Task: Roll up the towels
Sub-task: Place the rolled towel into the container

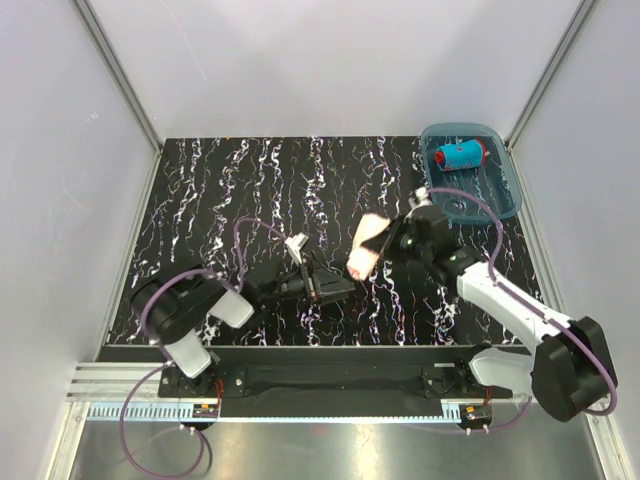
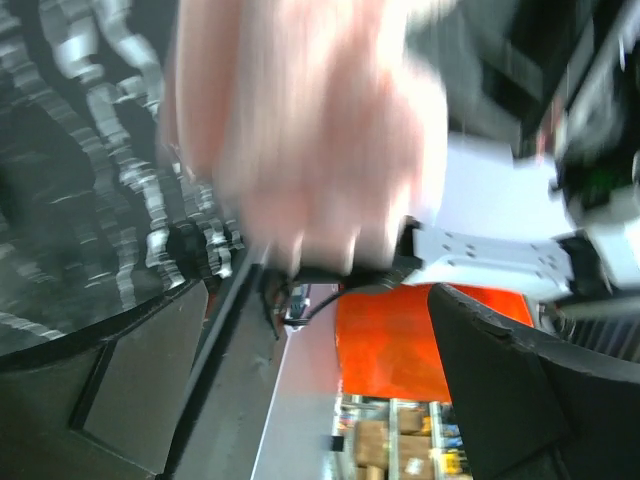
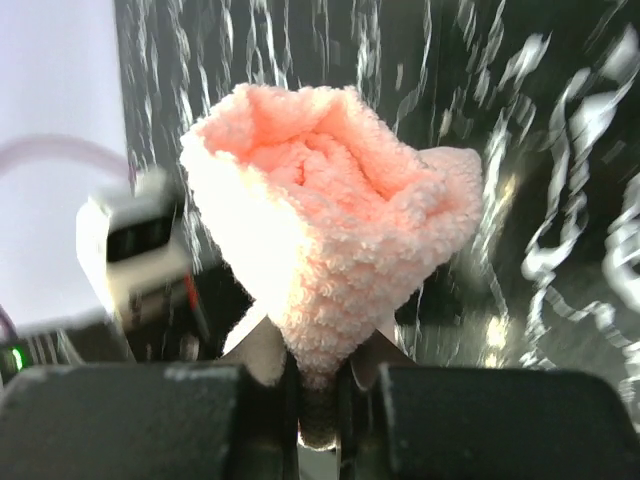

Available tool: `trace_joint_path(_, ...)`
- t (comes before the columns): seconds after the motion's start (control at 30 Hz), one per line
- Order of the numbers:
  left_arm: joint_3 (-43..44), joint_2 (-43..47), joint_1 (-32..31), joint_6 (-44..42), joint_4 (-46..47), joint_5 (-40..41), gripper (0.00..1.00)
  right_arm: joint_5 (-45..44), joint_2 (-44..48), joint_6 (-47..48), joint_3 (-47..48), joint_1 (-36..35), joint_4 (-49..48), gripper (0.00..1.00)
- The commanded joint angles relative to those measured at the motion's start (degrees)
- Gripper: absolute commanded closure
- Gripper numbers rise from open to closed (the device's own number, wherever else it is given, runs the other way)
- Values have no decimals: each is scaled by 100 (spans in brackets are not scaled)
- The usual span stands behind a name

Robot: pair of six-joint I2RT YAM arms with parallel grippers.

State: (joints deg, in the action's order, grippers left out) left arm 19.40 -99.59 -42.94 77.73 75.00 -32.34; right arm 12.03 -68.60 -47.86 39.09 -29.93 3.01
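Observation:
My right gripper needs to bring the peach towel (image 1: 367,245) outward over the tray and down into its empty near half to let go, as the blue towel fills the far half.
The pale peach towel (image 3: 330,220) is bunched into a loose roll and pinched at its lower end by my right gripper (image 3: 320,385), which is shut on it. In the top view this towel (image 1: 367,245) hangs just above the middle of the table in the right gripper (image 1: 384,252). My left gripper (image 1: 343,287) lies low beside it, just left and nearer, open and holding nothing. In the left wrist view the peach towel (image 2: 300,130) is a pink blur above the left gripper (image 2: 330,400), whose jaws stand wide apart. The blue towel (image 1: 460,155), rolled, lies in the tray.
A translucent blue plastic tray (image 1: 495,205) stands at the table's far right corner. The tabletop (image 1: 230,200) is black with white marbling. Pale walls close the table in at the back and on both sides.

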Motion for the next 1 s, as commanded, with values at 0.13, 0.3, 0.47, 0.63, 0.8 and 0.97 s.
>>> trace_joint_path(0.13, -261, 1915, 22, -1381, -1116, 298, 1, -491, -65, 751, 2011, 1409, 2009, 100)
trace_joint_path(0.3, 2, 3480, 22, -2384, -3713, 675, 1, 428, -880, 612, 2848, 3365, 1880, 100)
trace_joint_path(0.47, 196, 4395, 22, -3027, -5125, 940, 1, 968, -2294, 189, 3955, 4311, 1351, 100)
trace_joint_path(0.63, -32, 4720, 22, -2896, -5171, 984, 1, 565, -3641, 110, 5386, 4549, 1824, 100)
trace_joint_path(0.8, -296, 4818, 22, -2790, -5066, 1045, 1, 413, -5116, 31, 6442, 4558, 2195, 100)
trace_joint_path(0.97, -296, 4809, 22, -2860, -5153, 1080, 1, -68, -5822, 118, 6796, 4567, 2696, 100)
